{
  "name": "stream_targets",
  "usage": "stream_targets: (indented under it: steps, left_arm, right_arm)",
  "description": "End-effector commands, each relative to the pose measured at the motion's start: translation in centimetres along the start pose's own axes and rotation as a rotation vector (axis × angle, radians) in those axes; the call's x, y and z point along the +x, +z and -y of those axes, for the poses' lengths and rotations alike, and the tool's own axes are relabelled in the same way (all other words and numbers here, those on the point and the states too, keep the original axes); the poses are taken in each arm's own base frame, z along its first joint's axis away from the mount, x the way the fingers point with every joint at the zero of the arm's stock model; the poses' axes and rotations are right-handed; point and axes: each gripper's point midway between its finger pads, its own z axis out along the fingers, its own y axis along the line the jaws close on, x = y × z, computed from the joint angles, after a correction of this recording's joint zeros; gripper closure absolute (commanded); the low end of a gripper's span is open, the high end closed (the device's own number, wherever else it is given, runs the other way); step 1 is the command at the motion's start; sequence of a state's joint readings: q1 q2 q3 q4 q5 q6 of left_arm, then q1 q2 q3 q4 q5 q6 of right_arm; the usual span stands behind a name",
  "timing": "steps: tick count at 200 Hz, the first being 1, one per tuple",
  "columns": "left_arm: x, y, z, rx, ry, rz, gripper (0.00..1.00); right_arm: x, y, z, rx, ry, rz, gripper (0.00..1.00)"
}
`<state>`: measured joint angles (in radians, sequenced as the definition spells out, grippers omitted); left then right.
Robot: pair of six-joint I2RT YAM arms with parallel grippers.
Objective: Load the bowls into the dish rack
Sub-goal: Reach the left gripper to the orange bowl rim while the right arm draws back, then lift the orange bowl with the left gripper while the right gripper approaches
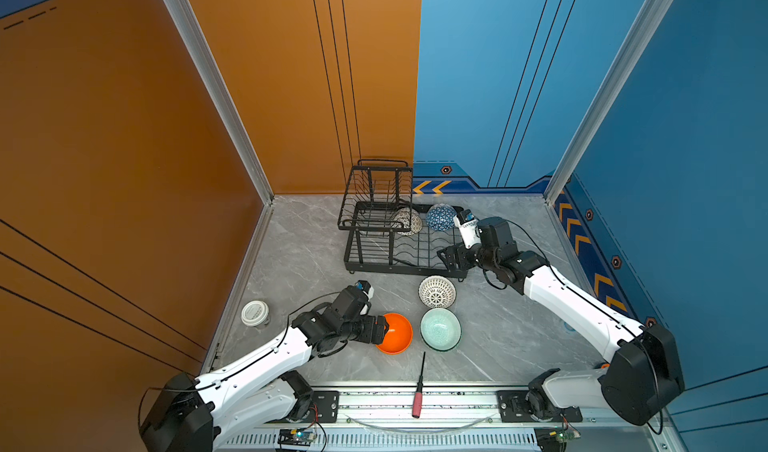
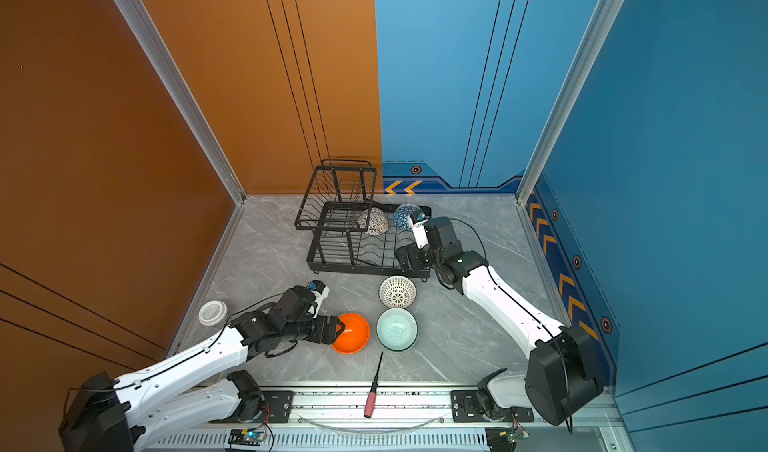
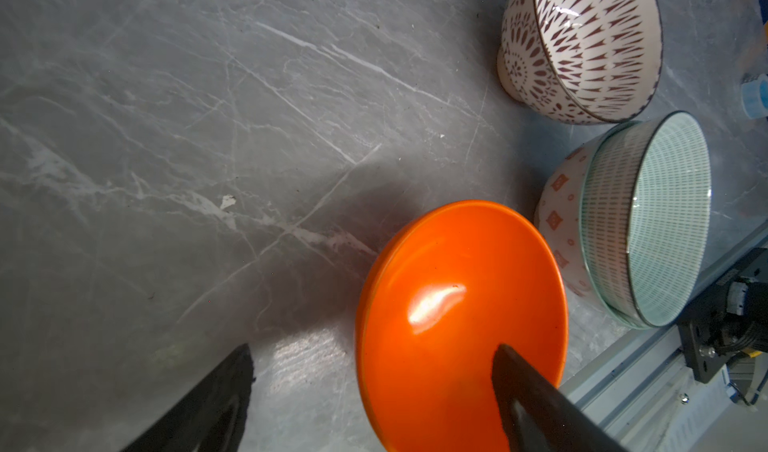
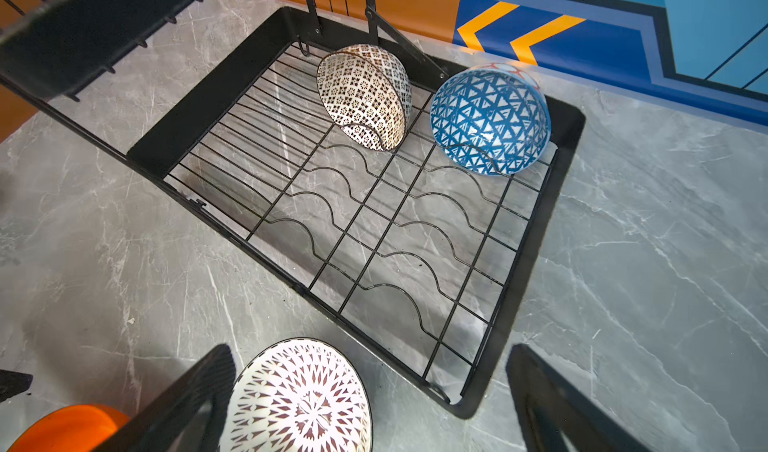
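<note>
The orange bowl's rim (image 3: 362, 370) is below my left gripper on the white lidded cup's side, between its open fingers, so I need to lower them next with one on each side of it and close.
The black wire dish rack (image 1: 407, 268) (image 2: 365, 269) (image 4: 557, 204) stands at the back. A brown-patterned bowl (image 1: 408, 221) (image 4: 365, 96) and a blue-white triangle bowl (image 1: 440, 217) (image 4: 490, 117) lean in its far slots. On the table are a white lattice bowl (image 1: 436, 291) (image 3: 582, 47), a mint bowl (image 1: 440, 328) (image 3: 648, 221) nested in a cream dotted bowl (image 3: 559, 221), and an orange bowl (image 1: 397, 332) (image 3: 457, 304). My left gripper (image 1: 384, 329) (image 3: 374, 348) is open astride the orange bowl's rim, one finger inside. My right gripper (image 1: 446, 258) (image 4: 370, 349) hangs open and empty over the rack's near right corner.
A red-handled screwdriver (image 1: 419, 387) (image 2: 372, 387) lies across the front metal rail (image 1: 374, 402). A white lidded cup (image 1: 254, 313) stands at the left wall. A small blue item (image 3: 754, 96) sits beyond the bowls. Orange and blue walls close in the table.
</note>
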<state>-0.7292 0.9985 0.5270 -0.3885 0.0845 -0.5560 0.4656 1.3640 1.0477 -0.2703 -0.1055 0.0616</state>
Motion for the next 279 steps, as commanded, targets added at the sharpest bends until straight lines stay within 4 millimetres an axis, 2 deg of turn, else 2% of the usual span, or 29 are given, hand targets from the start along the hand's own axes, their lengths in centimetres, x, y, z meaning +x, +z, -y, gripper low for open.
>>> stream_targets:
  steps: [1,15,29,137,192,231,279]
  left_arm:
    - [0.6,0.8,0.4,0.021,-0.016,-0.021,0.18]
    - [0.7,1.1,0.5,0.022,-0.014,-0.032,0.23]
    - [0.8,1.5,0.5,0.022,-0.014,-0.042,0.32]
    - [1.5,3.4,1.0,0.035,-0.013,-0.097,0.58]
    - [1.9,3.7,0.7,0.021,-0.017,-0.112,0.79]
    - [0.8,2.5,0.5,-0.011,0.005,-0.083,1.0]
    - [-1.9,-0.5,0.0,-0.062,0.046,0.015,1.0]
  right_arm:
    - [1.0,0.4,-0.6,-0.021,0.018,-0.038,0.0]
    - [1.0,0.5,-0.6,-0.021,0.017,-0.041,0.0]
    - [1.1,0.5,-0.7,-0.021,0.016,-0.042,0.0]
    - [1.3,0.6,-0.6,-0.017,0.013,-0.045,0.0]
    - [1.5,0.4,-0.6,-0.013,0.005,-0.046,0.0]
    - [1.5,-0.2,-0.4,-0.005,0.002,-0.034,0.0]
    - [1.4,-1.1,-0.4,-0.004,-0.003,-0.012,0.0]
